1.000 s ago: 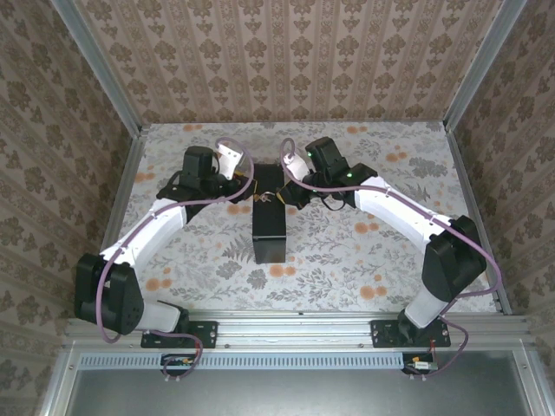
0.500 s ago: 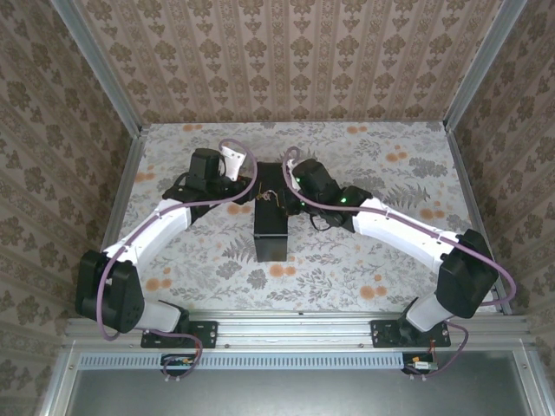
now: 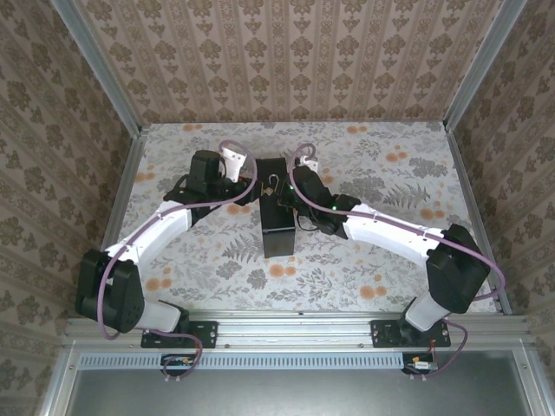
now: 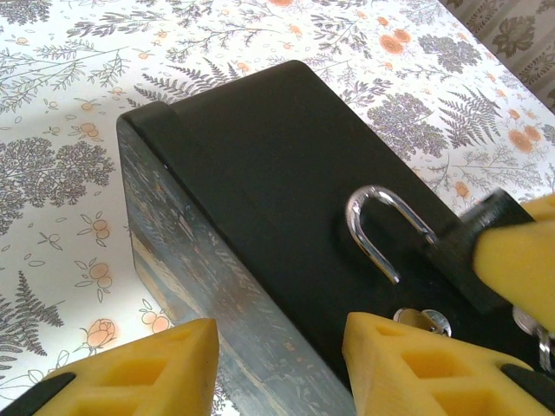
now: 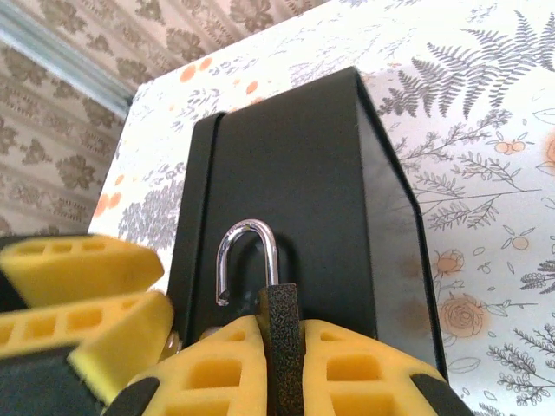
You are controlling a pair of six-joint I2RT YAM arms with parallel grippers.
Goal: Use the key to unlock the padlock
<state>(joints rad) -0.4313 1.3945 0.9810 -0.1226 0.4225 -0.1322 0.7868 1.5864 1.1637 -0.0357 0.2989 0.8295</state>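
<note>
I should next move my right gripper away from my left gripper and down to let go of the padlock on the bare cloth beside the box, because the padlock's shackle is open.
My right gripper [image 5: 282, 334] is shut on the padlock [image 5: 283, 347], a small lock with a dark textured body pinched edge-on between the yellow pads. Its silver shackle [image 5: 247, 260] stands up with the free end out of the body, over the black box [image 5: 286, 173]. My left gripper [image 4: 277, 347] is open. One of its fingers [image 4: 121, 368] is beside the box's painted side wall and the other on the lid [image 4: 260, 147] near the shackle [image 4: 381, 230]. A small round silver piece [image 4: 422, 321] at the lock's base may be the key; I cannot tell.
The long black box [image 3: 277, 221] lies lengthwise mid-table on the floral cloth [image 3: 390, 165], with both grippers meeting at its far end. Patterned walls and metal rails close in the back and sides. Open cloth lies left, right and in front of the box.
The right arm has turned its gripper, which still sits with the padlock over the box's far end. The box has shifted slightly. The left gripper has hardly moved.
</note>
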